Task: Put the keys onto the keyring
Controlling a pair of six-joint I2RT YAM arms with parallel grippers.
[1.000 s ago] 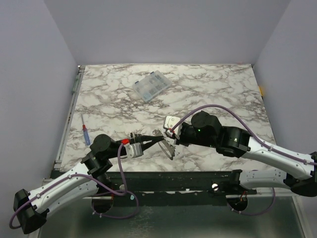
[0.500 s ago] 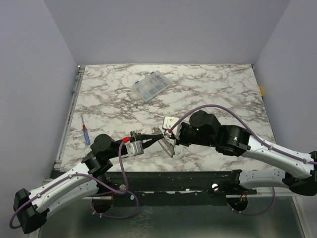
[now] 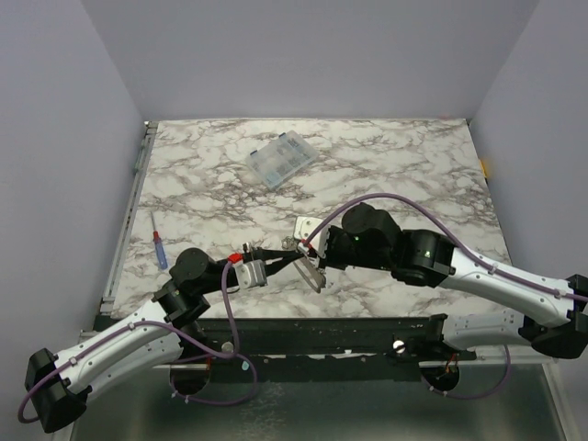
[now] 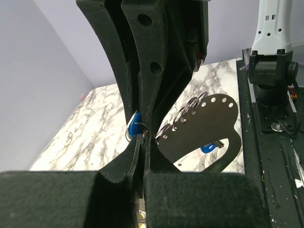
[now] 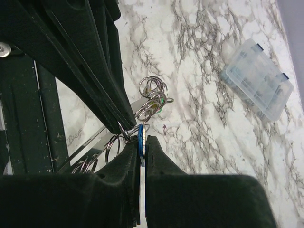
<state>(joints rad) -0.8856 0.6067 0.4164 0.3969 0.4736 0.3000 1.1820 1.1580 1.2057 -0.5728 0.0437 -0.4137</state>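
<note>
The bare, open part of the marble lies below my right gripper, so my right gripper should lower the blue key down to it and release the key there.
My left gripper [image 3: 287,254] [image 4: 143,140] is shut on the edge of the keyring [image 3: 312,273] [image 4: 209,116], a flat oval loop with a row of holes that carry small split rings [image 5: 153,92]. It holds the keyring tilted above the marble. My right gripper [image 3: 308,246] [image 5: 142,142] is shut on a blue key [image 5: 140,135] [image 4: 135,127], pressed right against the left fingertips [image 5: 90,66] and a wire ring. A green key [image 5: 160,100] hangs among the rings. Another blue key [image 4: 207,148] shows through the loop's opening.
A clear compartment box [image 3: 282,159] [image 5: 259,78] lies at the back of the marble table [image 3: 413,175]. A red-and-blue screwdriver [image 3: 159,248] rests near the left edge. Grey walls close in three sides.
The right arm has shifted a little to the left, which brings its gripper closer against the left gripper. The left arm and keyring have barely moved.
</note>
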